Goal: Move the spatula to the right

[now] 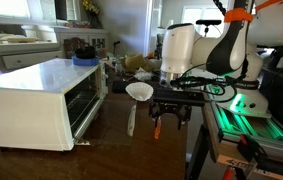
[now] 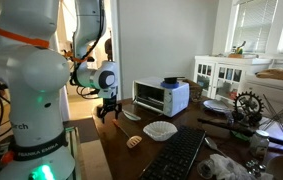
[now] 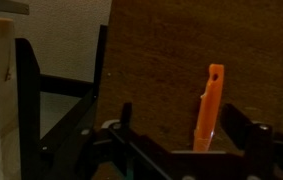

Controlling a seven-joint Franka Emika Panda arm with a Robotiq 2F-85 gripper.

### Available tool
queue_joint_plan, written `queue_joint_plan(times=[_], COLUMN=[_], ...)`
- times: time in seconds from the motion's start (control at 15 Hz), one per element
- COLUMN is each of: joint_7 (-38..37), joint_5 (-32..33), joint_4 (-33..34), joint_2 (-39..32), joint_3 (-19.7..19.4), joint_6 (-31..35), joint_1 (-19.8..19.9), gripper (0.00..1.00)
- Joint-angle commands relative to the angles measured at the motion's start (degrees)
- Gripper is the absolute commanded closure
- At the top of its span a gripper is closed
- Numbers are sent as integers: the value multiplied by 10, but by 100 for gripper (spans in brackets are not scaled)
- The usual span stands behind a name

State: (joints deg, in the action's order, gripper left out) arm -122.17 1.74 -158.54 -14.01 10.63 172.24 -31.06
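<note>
The spatula's orange handle [image 3: 209,108] lies nearer one open finger, so my gripper should go down and to the right in the wrist view, until it is centered on the handle.
The spatula [image 3: 210,105] is a thin orange-red stick. In the wrist view it lies between my gripper's [image 3: 184,125] two dark fingers, close to the right-hand one, over the brown table. The fingers stand well apart and do not touch it. In an exterior view the spatula [image 1: 158,127] shows just below the gripper [image 1: 171,113], lying on the table. The gripper also shows in an exterior view [image 2: 108,110] at the table's far end; the spatula lies on the table there, just below and in front of the gripper, its orange handle ending in a pale slotted head.
A white round-headed utensil with a pale handle [image 1: 133,105] lies beside the gripper. A white toaster oven [image 1: 41,100] [image 2: 161,95] stands on the brown table [image 1: 111,150]. A black keyboard [image 2: 176,160] and clutter fill the near end.
</note>
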Motion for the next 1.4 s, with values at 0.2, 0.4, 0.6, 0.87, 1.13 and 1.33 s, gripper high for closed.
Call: queue_joint_plan(times=[0.2,0.4,0.6,0.87,1.13,1.33], joint_7=[17,34,44,51,53,57], joint_5=[31,30,30,29,25,22], joint_4=[2,4,4,4,4,4], joint_2=[-21,-28,-35,-42,-45,-49], joint_3=[-36,-35,-42,-59,-62,-53], joint_6=[46,50,57,65,68,72], joint_1=[-20,-14,-17,-26,-28,-21], gripper=[0,21,12,18,51,76])
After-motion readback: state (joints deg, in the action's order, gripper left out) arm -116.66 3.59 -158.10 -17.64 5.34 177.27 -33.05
